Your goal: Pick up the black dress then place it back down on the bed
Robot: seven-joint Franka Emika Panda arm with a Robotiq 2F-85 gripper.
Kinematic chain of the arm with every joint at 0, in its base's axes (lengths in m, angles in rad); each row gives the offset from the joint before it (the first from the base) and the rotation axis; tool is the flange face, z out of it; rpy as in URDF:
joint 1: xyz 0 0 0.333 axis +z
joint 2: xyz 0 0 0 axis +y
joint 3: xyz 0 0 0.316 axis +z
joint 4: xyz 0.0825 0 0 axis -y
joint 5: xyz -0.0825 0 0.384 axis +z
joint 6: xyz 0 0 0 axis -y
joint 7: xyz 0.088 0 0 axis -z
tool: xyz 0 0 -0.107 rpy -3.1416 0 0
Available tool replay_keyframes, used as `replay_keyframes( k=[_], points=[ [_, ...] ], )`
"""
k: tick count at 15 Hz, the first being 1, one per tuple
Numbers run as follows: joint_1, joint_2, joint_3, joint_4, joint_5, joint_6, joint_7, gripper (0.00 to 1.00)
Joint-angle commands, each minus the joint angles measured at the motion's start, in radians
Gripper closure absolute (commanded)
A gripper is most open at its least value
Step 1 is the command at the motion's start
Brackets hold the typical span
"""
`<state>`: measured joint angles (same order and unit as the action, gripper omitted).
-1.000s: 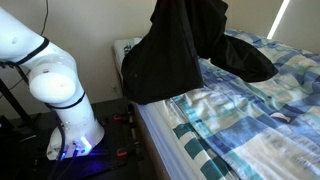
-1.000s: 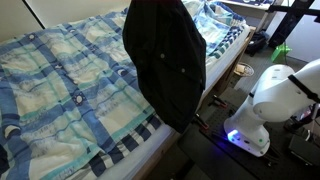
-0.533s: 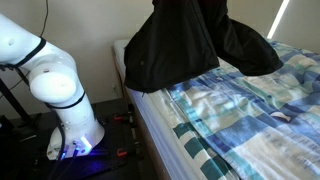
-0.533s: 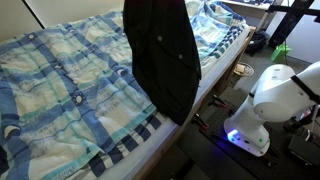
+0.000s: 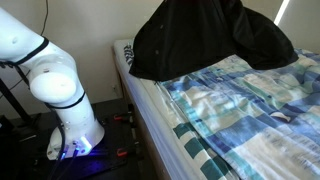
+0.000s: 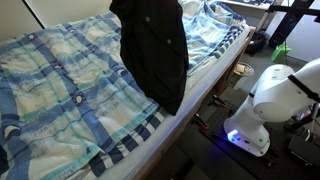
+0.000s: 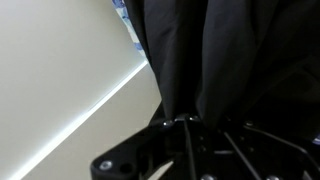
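The dress's lower edge is hanging in the air, so my gripper should next go down and tip downward, bring the black dress (image 5: 205, 40) onto the checked quilt below and let go of it.
The black dress (image 5: 205, 40) hangs in the air above the bed (image 5: 240, 120), its top running out of both exterior views. Its lower edge hangs clear of the checked quilt in an exterior view (image 6: 152, 55). In the wrist view the black fabric (image 7: 215, 55) fills the right side and gathers into my gripper (image 7: 180, 122), which is shut on it. The gripper itself is out of both exterior views, above the frames.
The robot's white base (image 5: 65, 105) stands on the floor beside the bed and also shows in an exterior view (image 6: 275, 100). A dark bed base edge (image 6: 215, 95) runs along the side. A pale wall (image 7: 60, 80) fills the left of the wrist view.
The dress has risen and swung further over the bed; its lower edge, which hung down past the bed's side, is now above the quilt.
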<state>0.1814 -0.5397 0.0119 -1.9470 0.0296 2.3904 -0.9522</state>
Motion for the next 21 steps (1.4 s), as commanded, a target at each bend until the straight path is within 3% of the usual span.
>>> replay_keyframes(
  k=[1, 5, 14, 18, 21],
  points=[
    [-0.007, 0.079, -0.014, 0.052, -0.035, 0.089, 0.036, 0.99],
    [-0.011, 0.137, -0.028, 0.043, -0.037, 0.144, 0.05, 0.99],
    [0.001, 0.209, -0.015, -0.187, -0.014, 0.277, 0.1, 0.99],
    [0.017, 0.146, 0.012, -0.314, -0.016, 0.269, 0.16, 0.99],
    [0.063, 0.024, 0.033, -0.432, -0.005, 0.195, 0.186, 0.99]
  ],
)
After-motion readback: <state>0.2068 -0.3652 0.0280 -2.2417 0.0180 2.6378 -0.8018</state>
